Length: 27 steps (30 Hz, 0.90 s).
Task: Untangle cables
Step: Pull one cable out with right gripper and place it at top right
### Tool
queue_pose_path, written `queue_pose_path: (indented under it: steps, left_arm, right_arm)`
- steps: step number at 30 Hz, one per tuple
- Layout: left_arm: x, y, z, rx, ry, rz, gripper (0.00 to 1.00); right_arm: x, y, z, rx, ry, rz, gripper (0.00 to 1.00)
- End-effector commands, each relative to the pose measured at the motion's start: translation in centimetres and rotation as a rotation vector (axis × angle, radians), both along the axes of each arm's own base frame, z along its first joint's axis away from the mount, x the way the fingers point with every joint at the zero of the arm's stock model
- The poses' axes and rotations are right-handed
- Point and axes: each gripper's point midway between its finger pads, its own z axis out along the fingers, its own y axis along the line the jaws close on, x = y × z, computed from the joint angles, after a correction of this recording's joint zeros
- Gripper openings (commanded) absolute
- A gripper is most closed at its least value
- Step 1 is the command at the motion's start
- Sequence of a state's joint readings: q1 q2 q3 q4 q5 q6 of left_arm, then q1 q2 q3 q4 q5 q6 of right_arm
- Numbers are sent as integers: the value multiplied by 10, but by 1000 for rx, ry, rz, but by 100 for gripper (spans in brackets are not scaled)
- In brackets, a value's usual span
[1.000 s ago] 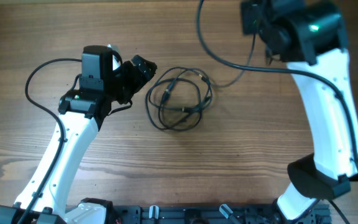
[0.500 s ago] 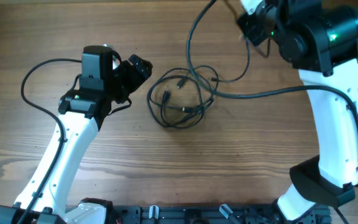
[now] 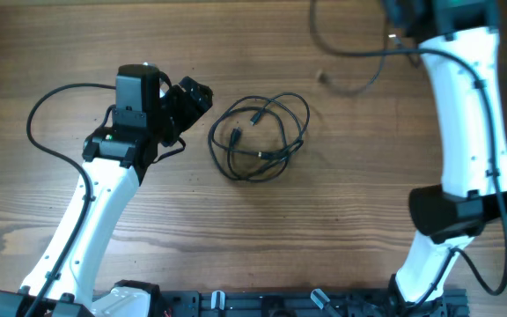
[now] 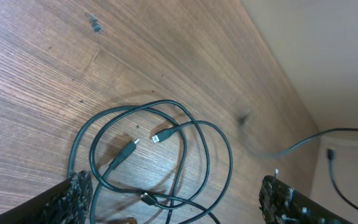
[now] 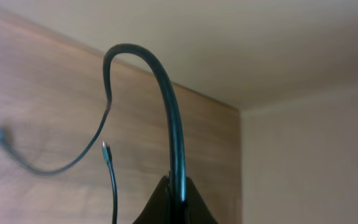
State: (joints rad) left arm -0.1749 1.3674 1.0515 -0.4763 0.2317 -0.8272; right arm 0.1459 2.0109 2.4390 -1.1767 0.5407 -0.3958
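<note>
The bare tabletop to the right in the overhead view is clear of the tangle (image 4: 160,155). My right gripper will carry the cable that way and down to let it go there.
A tangle of thin black cables (image 3: 258,136) lies in loose loops on the wooden table, with small plug ends inside the loops. In the left wrist view the tangle (image 4: 160,155) sits between my left gripper's jaws (image 4: 179,199), which are wide open and empty. In the overhead view the left gripper (image 3: 192,95) is just left of the tangle. My right gripper (image 5: 178,186) is shut on one separate cable (image 5: 166,106), held high near the table's far right edge. That cable (image 3: 350,55) hangs in an arc clear of the tangle.
The wooden table (image 3: 341,202) ends at a far edge against a pale wall (image 5: 291,50). Thick black arm wires run along the left arm (image 3: 38,123) and the right arm (image 3: 491,132).
My right gripper has moved to the far right, drawing one cable out of the tangle. The remaining loops shifted slightly. The left arm has hardly moved.
</note>
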Motion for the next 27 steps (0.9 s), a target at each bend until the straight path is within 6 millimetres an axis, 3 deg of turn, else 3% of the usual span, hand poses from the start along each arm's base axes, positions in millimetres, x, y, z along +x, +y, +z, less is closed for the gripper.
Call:
queue_pose_path:
  steps: [1,6,9,13,16,19,21,22,24,26,27]
  left_arm:
    - [-2,4,-7,29,23,9,88]
    - [-2,8,-9,48,28,27,88]
    - [-2,8,-9,48,28,27,88]
    - [-2,8,-13,50,39,27,88]
    - [-2,8,-15,51,47,27,87]
    - [-1,8,-19,49,59,32,87]
    - [-1,8,-20,49,61,32,87]
    - [-1,8,-20,49,61,32,88]
    - [-1,8,-20,49,61,32,88]
    - [-1,8,-20,49,61,31,88]
    - [-1,8,-20,49,61,31,88]
  right_arm:
    - [-2,-70,23,207,-148,-129,4]
    - [10,-131,29,534,-273,-22,4]
    - [18,-164,13,599,-285,-24,4]
    - [34,-199,-58,719,-195,-127,4]
    - [39,-210,-110,795,-120,-242,4]
    - [25,-239,-160,784,-65,-532,11]
    - [11,-253,-176,752,-45,-665,11]
    - [5,-256,-179,740,-39,-707,18]
    - [-1,-258,-180,757,-45,-761,100]
    - [-4,-253,-168,813,-75,-786,100]
    - [-4,-244,-150,856,-96,-742,100]
